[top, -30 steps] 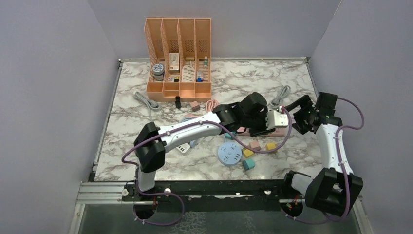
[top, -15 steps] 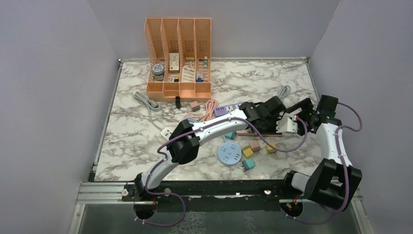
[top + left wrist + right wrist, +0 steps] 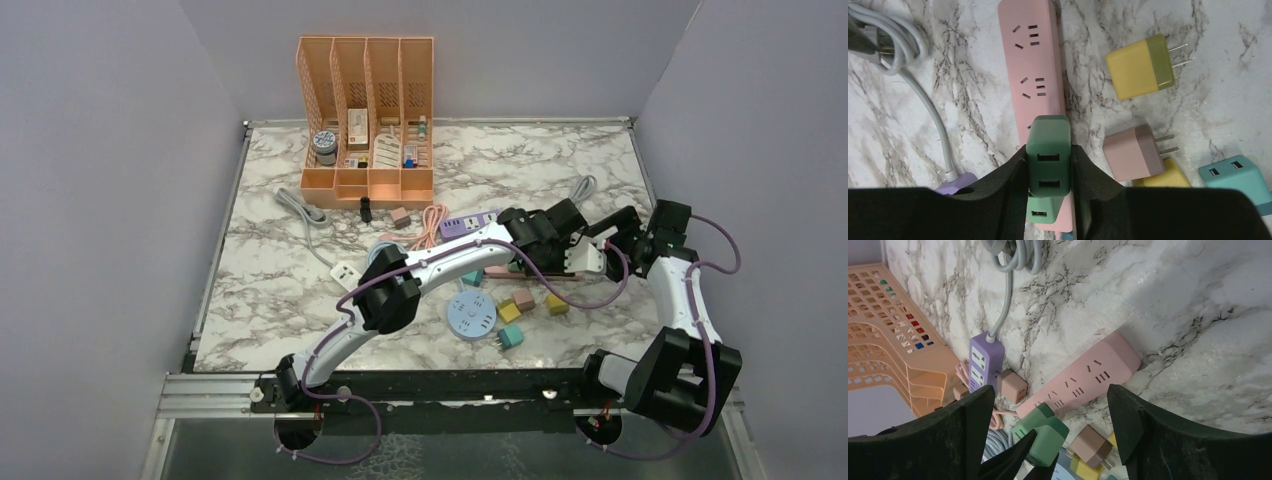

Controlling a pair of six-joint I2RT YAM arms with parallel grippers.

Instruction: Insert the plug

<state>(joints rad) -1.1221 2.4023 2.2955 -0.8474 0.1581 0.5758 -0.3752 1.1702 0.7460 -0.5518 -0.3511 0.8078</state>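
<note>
I need to lower the held plug with my left gripper next onto the slots of the free outlet below it, beside the lighter green plug, and release it.
My left gripper [image 3: 1049, 170] is shut on a dark green two-port USB plug [image 3: 1049, 155] and holds it over the near part of the pink power strip [image 3: 1033, 65]. A second, lighter green plug [image 3: 1040, 212] sits on the strip just below it. I cannot see the held plug's prongs. In the right wrist view the green plug [image 3: 1050, 437] hangs beside the strip [image 3: 1088, 375]. My right gripper [image 3: 1050, 392] is open and empty above the strip's far end. In the top view the left gripper [image 3: 530, 250] and the right gripper [image 3: 615, 235] are close together.
Loose plugs lie right of the strip: yellow [image 3: 1140, 70], mauve [image 3: 1133, 152], teal [image 3: 1235, 177]. A purple strip [image 3: 982, 360] with a grey cable [image 3: 893, 45] lies to the left. A round blue socket [image 3: 471, 317] and an orange organizer [image 3: 367, 110] stand on the table.
My left arm has stretched out to the right and carried the green plug over the pink strip. In the last half second it barely moved. The right gripper shifted slightly.
</note>
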